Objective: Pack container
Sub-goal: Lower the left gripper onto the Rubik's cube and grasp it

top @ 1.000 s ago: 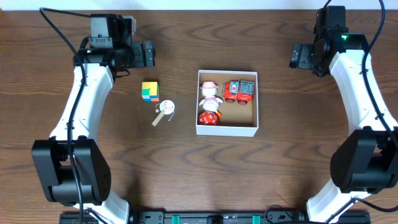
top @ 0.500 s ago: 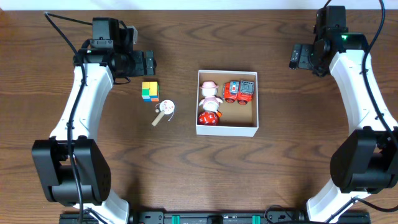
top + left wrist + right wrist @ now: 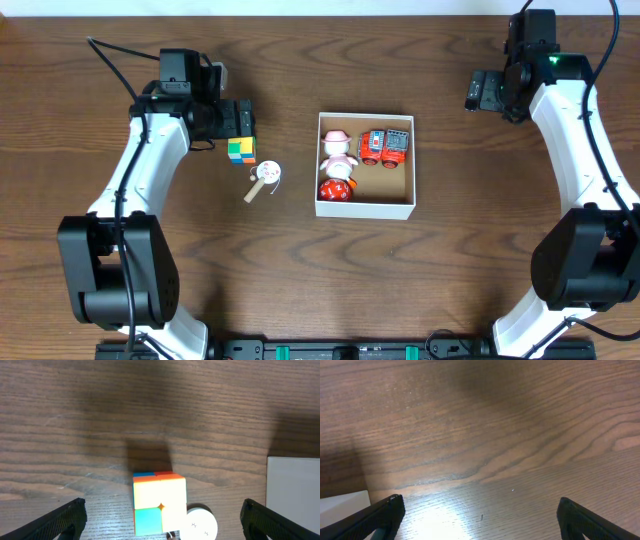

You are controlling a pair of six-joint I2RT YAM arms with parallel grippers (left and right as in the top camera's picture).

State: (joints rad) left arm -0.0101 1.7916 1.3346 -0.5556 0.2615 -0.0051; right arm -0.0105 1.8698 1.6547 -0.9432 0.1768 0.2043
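Note:
The multicoloured cube (image 3: 242, 149) (image 3: 160, 505) lines up between the open fingers of my left gripper but is below them. I should lower my left gripper to it, with one finger going down each side.
The container (image 3: 364, 208) is a shallow white box with a brown inside, at the table's middle. It holds a red toy truck (image 3: 385, 147) and a pink and white figure with a red base (image 3: 338, 166). A multicoloured cube (image 3: 240, 147) lies left of it, with a small white round toy on a stick (image 3: 265, 177) beside it. My left gripper (image 3: 243, 120) is open just behind the cube, which shows between its fingers in the left wrist view (image 3: 159, 504). My right gripper (image 3: 476, 92) is open and empty at the back right, over bare wood (image 3: 480, 510).
The container's white wall shows at the right edge of the left wrist view (image 3: 295, 495) and at the lower left of the right wrist view (image 3: 342, 502). Both arms stand at the table's sides.
My left gripper has moved right and toward the front, ending just behind the cube. The right arm has not moved.

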